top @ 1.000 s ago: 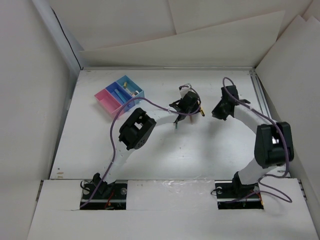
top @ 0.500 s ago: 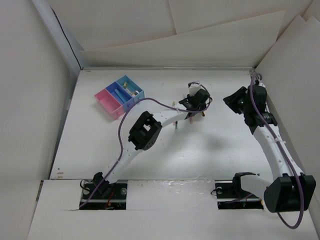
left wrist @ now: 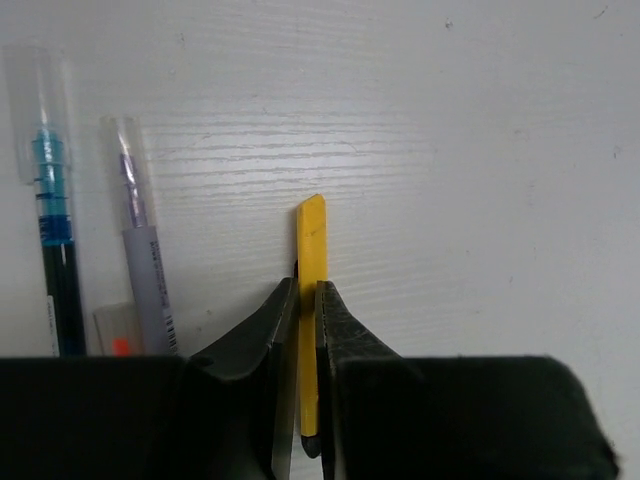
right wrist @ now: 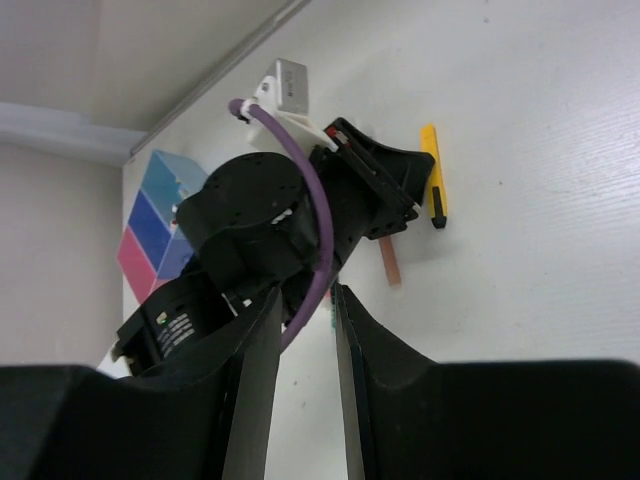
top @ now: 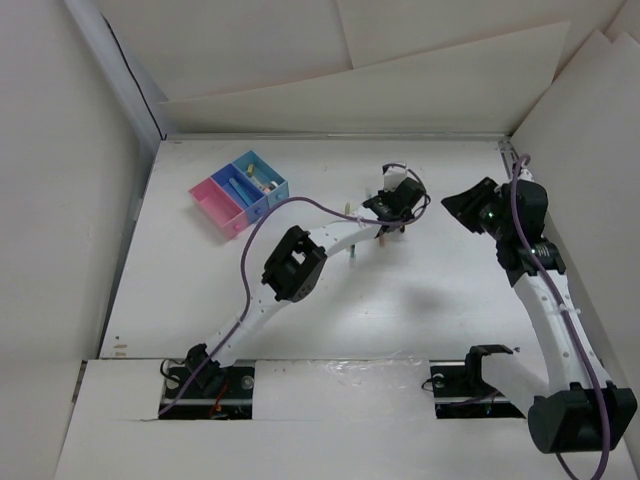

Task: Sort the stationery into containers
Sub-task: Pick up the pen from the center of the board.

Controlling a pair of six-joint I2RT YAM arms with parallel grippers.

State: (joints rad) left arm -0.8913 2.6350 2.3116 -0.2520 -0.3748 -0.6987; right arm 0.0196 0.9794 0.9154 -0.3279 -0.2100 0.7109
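The yellow pen should go over the middle bin (top: pixel 240 192) next, since a long blue piece lies there. The left gripper has to go up, swing left in the top view and release the pen there.
My left gripper (left wrist: pixel 308 290) is down at the table, its jaws pressed against both sides of a short yellow pen (left wrist: pixel 312 245) with a black tip. Left of it lie a teal pen (left wrist: pixel 52 240), a grey-and-purple pen (left wrist: pixel 140 265) and a small whitish piece (left wrist: pixel 113 330). In the top view this gripper (top: pixel 393 212) is mid-table. The pink bin (top: pixel 213 205) and the joined blue bins (top: pixel 252 180) stand at the back left, with a long blue object and small items inside the blue ones. My right gripper (top: pixel 464 204) hovers to the right, slightly open and empty (right wrist: pixel 305 300).
A pinkish-brown stick (right wrist: pixel 390 262) lies by the left gripper head (right wrist: pixel 385 185), next to the yellow pen (right wrist: pixel 431 170). A purple cable (right wrist: pixel 310 215) loops over the left wrist. White walls (top: pixel 70 180) enclose the table on three sides.
The right arm has stayed on the right and stretched up. The left gripper has slid right along the table to the yellow pen.
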